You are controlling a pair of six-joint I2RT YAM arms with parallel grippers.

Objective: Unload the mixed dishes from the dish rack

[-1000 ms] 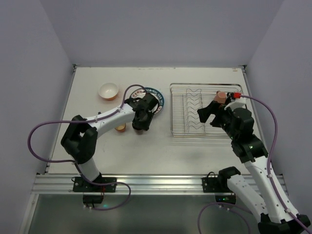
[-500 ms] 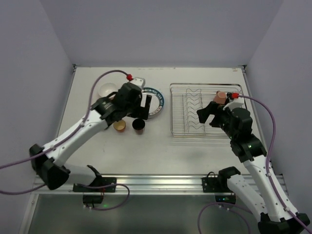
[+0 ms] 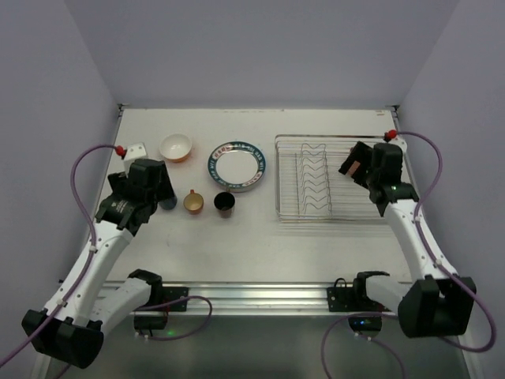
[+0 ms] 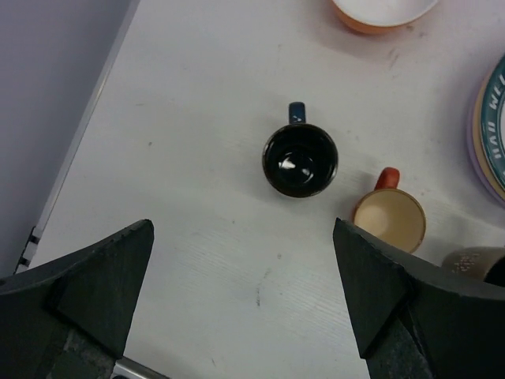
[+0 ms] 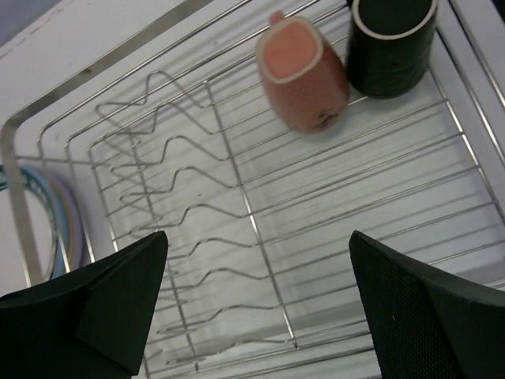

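The right gripper moves outward and down next until its open fingers straddle the pink mug's body, since the mug lies below and outward of it.
The dish rack stands at the right, its zigzag dividers bare. In its far corner a pink mug stands upside down next to a dark mug. My right gripper hovers open over the rack, short of both mugs; from above it is at the rack's right end. My left gripper is open over bare table with nothing between its fingers, at the left side. Ahead of it stand a dark blue mug and an orange mug.
An orange bowl and a stack of plates sit on the table behind the mugs. A tan-orange mug and a dark mug stand side by side. Walls close off the table's left, back and right sides.
My left gripper opened, left the dark mug beside the orange one, and its arm swung back to the left. My right gripper moved back toward the rack's far right end.
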